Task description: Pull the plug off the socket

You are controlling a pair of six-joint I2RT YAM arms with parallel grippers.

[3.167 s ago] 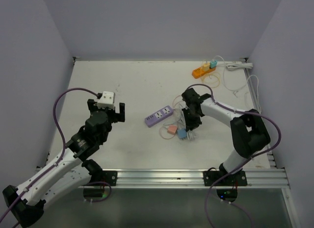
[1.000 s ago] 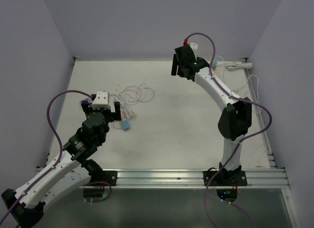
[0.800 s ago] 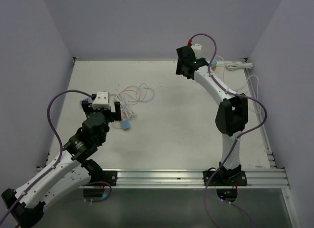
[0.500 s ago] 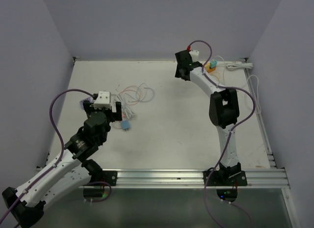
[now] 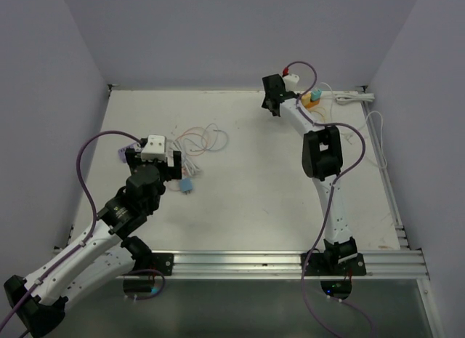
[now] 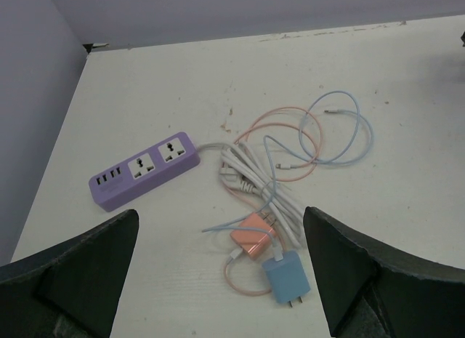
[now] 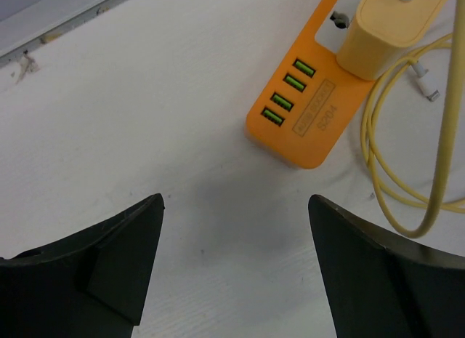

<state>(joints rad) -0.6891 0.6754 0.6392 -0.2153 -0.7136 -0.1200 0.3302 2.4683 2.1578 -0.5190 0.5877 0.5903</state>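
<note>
The USB end of the orange socket strip is below my right gripper and to its right in the top view. My right gripper will move down onto it next.
An orange socket strip (image 7: 309, 113) lies at the back of the table with a yellow plug (image 7: 392, 29) seated in it and a yellow cable (image 7: 385, 163) looped beside it. My right gripper (image 7: 234, 207) hovers open over bare table just short of the strip's USB end. From above, the right gripper (image 5: 272, 104) stands left of the orange strip (image 5: 313, 99), which the arm partly hides. My left gripper (image 6: 220, 218) is open above a purple socket strip (image 6: 142, 171), which has nothing plugged in. A loose pink charger (image 6: 254, 240) and a blue charger (image 6: 287, 280) lie next to it.
A bundled white cable (image 6: 254, 178) and thin pink and blue leads (image 6: 320, 134) sprawl right of the purple strip. A bundled white cable (image 5: 356, 97) lies at the back right corner, and a white cable (image 5: 374, 131) runs down the right edge. Walls close in the back and sides.
The right arm has stretched further back and its gripper has drawn nearer the orange strip. The purple strip and loose chargers now lie at the left, no longer mid-table. The left gripper has barely moved.
</note>
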